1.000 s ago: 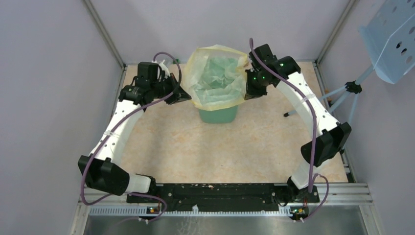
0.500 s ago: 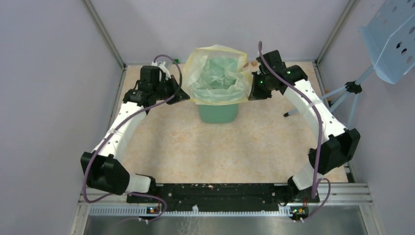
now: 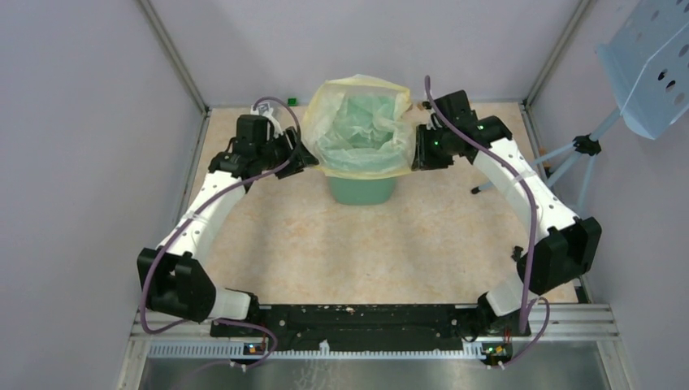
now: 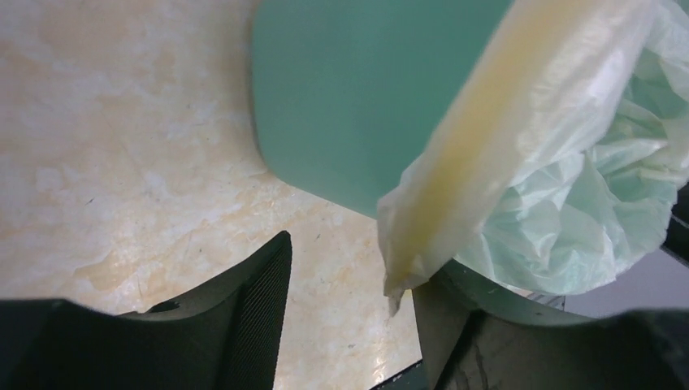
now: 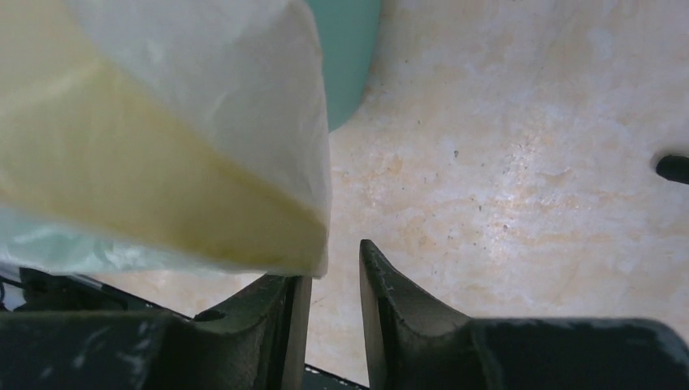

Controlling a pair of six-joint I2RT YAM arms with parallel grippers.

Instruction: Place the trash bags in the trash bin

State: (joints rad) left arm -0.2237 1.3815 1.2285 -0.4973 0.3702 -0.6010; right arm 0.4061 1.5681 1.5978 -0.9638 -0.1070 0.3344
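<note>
The left gripper lifts and moves outward onto the rim band's far corner (image 3: 327,86) next, as the bag's far rim still stands up while its near corner hangs down.
The mint-green trash bin (image 3: 361,191) stands at the back middle of the table. The pale-yellow trash bag (image 3: 361,130) lines it, its yellower rim band flared out loosely above the mouth. My left gripper (image 3: 305,158) sits at the bin's left side, open. In the left wrist view the gripper (image 4: 353,260) holds nothing, and a corner of the bag (image 4: 455,179) hangs against its right finger, beside the bin wall (image 4: 349,89). My right gripper (image 3: 416,150) is at the bin's right side. Its jaws (image 5: 333,264) stand slightly apart and empty, with the bag rim (image 5: 162,171) lying above the left finger.
A tripod (image 3: 569,150) carrying a perforated pale-blue panel (image 3: 650,65) stands on the right side of the table. A small green object (image 3: 292,101) lies at the back edge. Grey walls close in the table on three sides.
Both grippers have gone from shut on the bag's rim to open and have let it go. The rim was drawn wider over the bin's mouth, out to the right.
</note>
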